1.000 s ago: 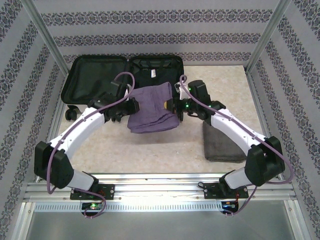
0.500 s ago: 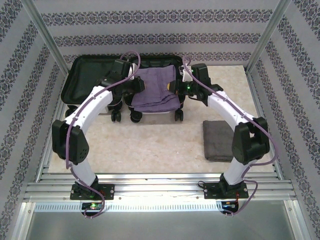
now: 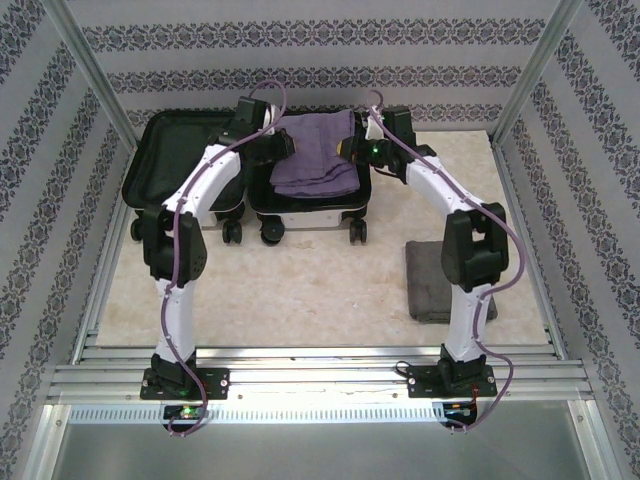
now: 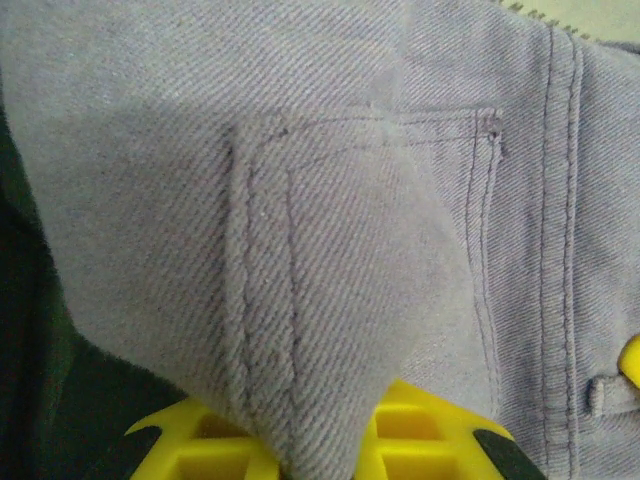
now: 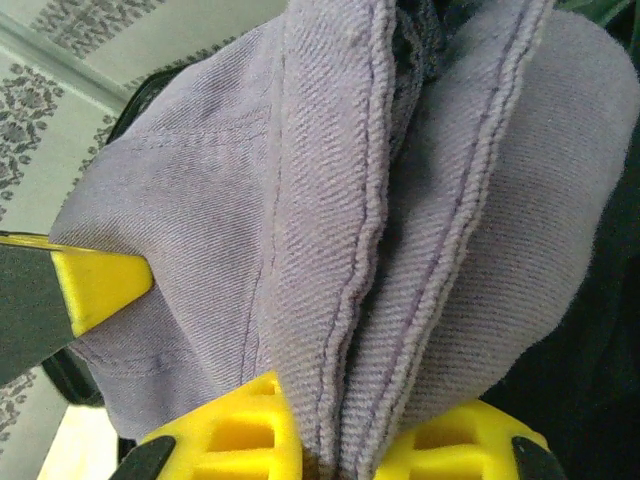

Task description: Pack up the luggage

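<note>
The right gripper lowers the folded purple denim trousers next and releases their edge onto the black lining [image 3: 361,174] [image 5: 575,385], since the open case half lies below that gripper.
The luggage [image 3: 185,165] lies open at the back of the table, a white clamshell case with black lining and black wheels. Folded purple denim trousers [image 3: 313,158] hang stretched between my two grippers over its right half. My left gripper [image 3: 283,146] is shut on the cloth's left edge, and in the left wrist view the denim [image 4: 330,250] is pinched between its yellow fingers [image 4: 440,440]. My right gripper [image 3: 347,147] is shut on the right edge, with folded seams [image 5: 380,260] squeezed between its yellow fingers [image 5: 230,435]. The case's right half is mostly hidden under the cloth.
A folded grey cloth [image 3: 432,280] lies on the table at the right, beside the right arm. Patterned walls and metal posts [image 3: 90,70] close in the back and sides. The aluminium rail [image 3: 320,375] runs along the near edge.
Both arms have reached far back, carrying the purple trousers from in front of the case to above its right half. Both grips have stayed shut.
</note>
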Available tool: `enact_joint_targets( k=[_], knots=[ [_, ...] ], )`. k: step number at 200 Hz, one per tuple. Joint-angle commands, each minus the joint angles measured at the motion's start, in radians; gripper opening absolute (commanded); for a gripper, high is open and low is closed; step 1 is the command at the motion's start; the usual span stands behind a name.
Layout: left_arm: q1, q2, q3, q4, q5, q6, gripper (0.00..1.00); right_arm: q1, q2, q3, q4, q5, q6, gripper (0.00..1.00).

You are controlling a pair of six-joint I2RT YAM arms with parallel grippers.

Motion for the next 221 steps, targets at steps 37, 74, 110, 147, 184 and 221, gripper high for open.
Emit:
enact_joint_targets(
  k=[37,74,110,147,184,221],
  knots=[
    [0.030,0.187,0.286,-0.078,0.001,0.046,0.00,-0.007,0.155,0.139,0.009,-0.022,0.041,0.00],
    [0.059,0.226,0.301,-0.095,-0.024,0.047,0.01,-0.008,0.225,0.188,-0.010,-0.012,0.039,0.00],
    [0.086,0.226,0.305,-0.122,-0.032,0.050,0.47,-0.010,0.226,0.206,-0.043,0.021,0.005,0.26],
    [0.088,0.174,0.306,-0.140,-0.027,0.062,0.66,-0.015,0.161,0.190,-0.055,0.045,-0.026,0.50],
    [0.081,0.126,0.287,-0.129,0.026,0.042,0.66,-0.019,0.071,0.130,-0.053,0.095,-0.057,0.58],
    [0.056,0.102,0.269,-0.103,0.046,0.041,0.67,-0.024,-0.012,0.055,-0.021,0.122,-0.062,0.62]
  ],
)
